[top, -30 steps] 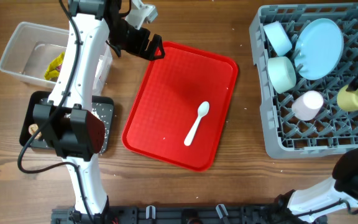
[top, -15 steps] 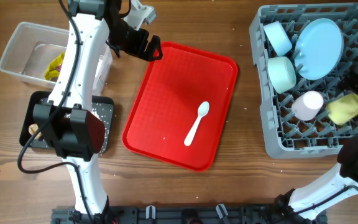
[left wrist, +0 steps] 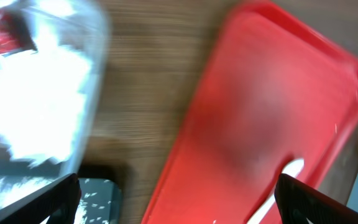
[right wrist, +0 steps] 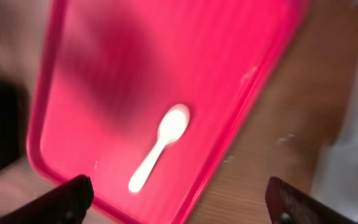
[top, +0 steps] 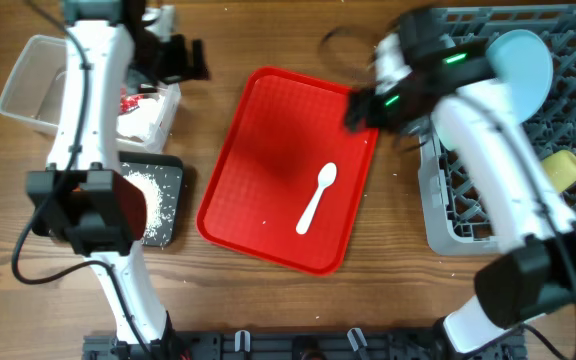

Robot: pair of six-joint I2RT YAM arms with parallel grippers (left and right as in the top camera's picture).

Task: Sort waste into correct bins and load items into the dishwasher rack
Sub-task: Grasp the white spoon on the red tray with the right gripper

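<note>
The slim part of the spoon fits between my fingers, so I will next lower my right gripper back and to the left in the overhead view onto the spoon's handle near its bowl.
The white spoon lies on the flat red serving tray, right of its middle. My right gripper is open and empty above the tray's upper right corner. In the right wrist view the spoon lies ahead of the jaws. My left gripper is open and empty by the clear tub, which holds a red wrapper and white tissue. The black tray holds rice grains. The rack holds the blue plate and the yellow cup. My right arm hides the bowls and the pink cup.
The left wrist view shows the tub's tissue, bare wood, the red tray and a corner of the black tray. A strip of bare wood lies between the red tray and the rack.
My right arm has swung left from the rack to the red tray's upper right corner, leaving the yellow cup in the rack. My left gripper has moved left towards the tub.
</note>
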